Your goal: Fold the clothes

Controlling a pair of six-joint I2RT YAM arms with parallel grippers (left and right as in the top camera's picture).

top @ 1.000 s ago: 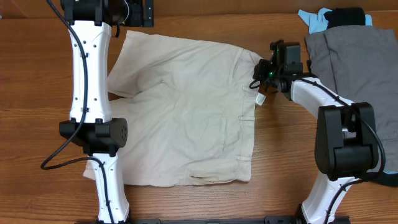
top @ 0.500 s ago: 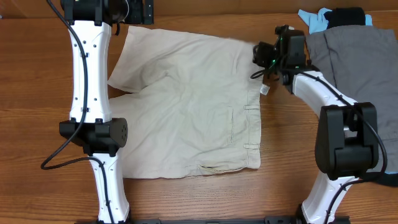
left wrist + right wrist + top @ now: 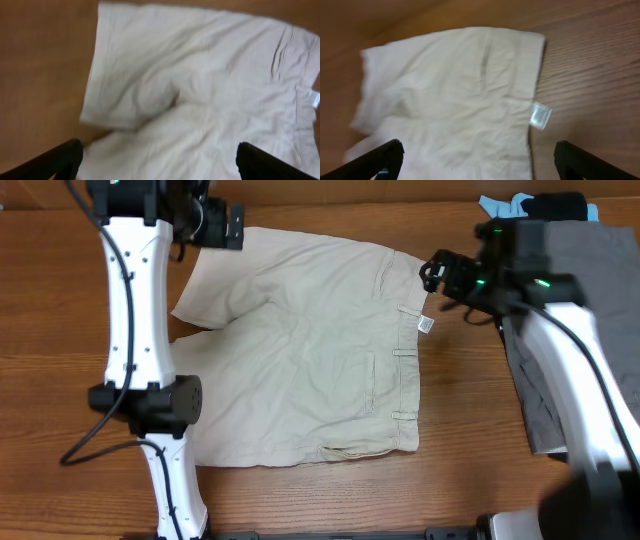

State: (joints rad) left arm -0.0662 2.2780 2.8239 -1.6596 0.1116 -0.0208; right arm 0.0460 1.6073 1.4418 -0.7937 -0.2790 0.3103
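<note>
The near leg lies unfolded, so next I should bring my left gripper back and down onto the shorts' near hem corner (image 3: 202,460), below it and toward my base.
The clothes (image 3: 300,350) are beige shorts lying spread out and wrinkled on the wooden table, waistband to the right, with a small white label (image 3: 425,325) at that edge. My left gripper (image 3: 228,226) hovers open over the far left leg. In the left wrist view the shorts (image 3: 200,90) fill the frame below the open left gripper (image 3: 160,165). My right gripper (image 3: 434,275) hangs open just off the far waistband corner, holding nothing. The right wrist view has the shorts (image 3: 450,95) and the label (image 3: 540,116) beneath the open right gripper (image 3: 480,162).
A grey garment (image 3: 580,310) lies at the right edge under my right arm. A light-blue piece (image 3: 500,210) and a black piece (image 3: 555,205) sit at the far right corner. Bare wood (image 3: 60,330) lies left of the shorts.
My right gripper has opened, let go of the waistband corner, and lifted away to the right. The shorts were drawn rightward and now lie flatter. The left arm has shifted a short way sideways.
</note>
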